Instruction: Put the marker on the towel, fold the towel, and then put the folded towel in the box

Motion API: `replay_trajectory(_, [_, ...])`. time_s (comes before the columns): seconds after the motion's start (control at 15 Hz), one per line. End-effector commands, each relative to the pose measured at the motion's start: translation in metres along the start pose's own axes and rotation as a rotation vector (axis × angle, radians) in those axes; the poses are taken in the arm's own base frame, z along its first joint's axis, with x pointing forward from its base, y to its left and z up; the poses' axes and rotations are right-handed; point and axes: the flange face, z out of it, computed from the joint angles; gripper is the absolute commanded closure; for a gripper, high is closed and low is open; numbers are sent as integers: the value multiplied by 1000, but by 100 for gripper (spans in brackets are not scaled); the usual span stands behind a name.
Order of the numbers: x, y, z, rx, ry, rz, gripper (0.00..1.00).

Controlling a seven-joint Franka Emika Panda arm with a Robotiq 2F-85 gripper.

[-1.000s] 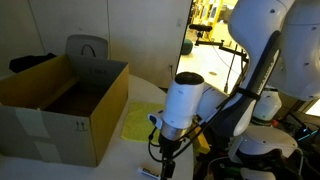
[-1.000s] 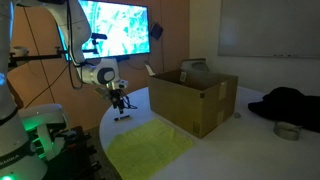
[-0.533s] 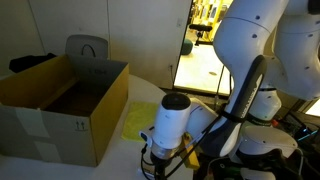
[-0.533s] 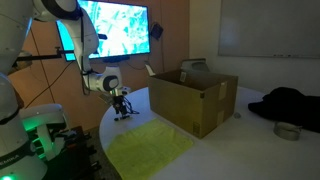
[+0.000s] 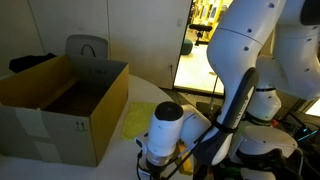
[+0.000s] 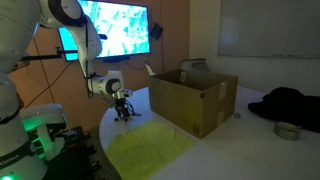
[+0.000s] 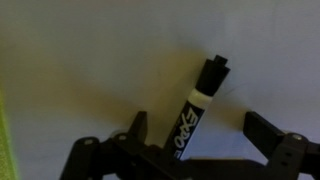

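The marker should go on the towel after this. My gripper should first stay low and close both fingers on the marker's lettered body [image 7: 187, 123].
The marker [image 7: 195, 108] is a black pen with a white band and white lettering. It lies on the pale table between my gripper's [image 7: 200, 135] fingers. The gripper is open, lowered to the table, one finger [image 7: 138, 128] by the marker, the other finger [image 7: 268, 130] apart from it. In an exterior view the gripper [image 6: 124, 110] sits low on the table left of the box [image 6: 190, 97]. The yellow-green towel [image 6: 150, 147] lies flat in front. The towel [image 5: 140, 122] also shows beside the brown box [image 5: 62, 108], partly hidden by my arm.
A dark cloth heap [image 6: 288, 105] and a small roll [image 6: 288, 131] lie right of the box. A screen [image 6: 115, 28] hangs behind. The robot base [image 5: 265, 130] stands close by the table's edge. A grey chair back [image 5: 87, 48] stands behind the box.
My arm has come down toward the table; the gripper now sits lower, around the marker. The towel and box have not moved.
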Motion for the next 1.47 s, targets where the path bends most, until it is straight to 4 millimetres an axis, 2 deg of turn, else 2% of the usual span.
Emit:
replay_trajectory(0.0, [7,2,3,14,-9,-16,29])
replay_trajectory(0.47, [-2,7,-29,-30,-104,-199,85])
replay_trajectory(0.6, [-6,8,-36,-57,-144,-262,98])
replay_trajectory(0.73, [-10,13,-44,-99,-178,-326,92])
replay_trajectory(0.87, [-13,25,-53,-136,-187,-365,94])
replay_trajectory(1.0, [-17,44,-62,-177,-170,-393,94])
replay_trajectory(1.2, [-26,93,-68,-251,-123,-372,94])
replay_trajectory(1.4, [-36,142,-60,-319,-108,-321,94])
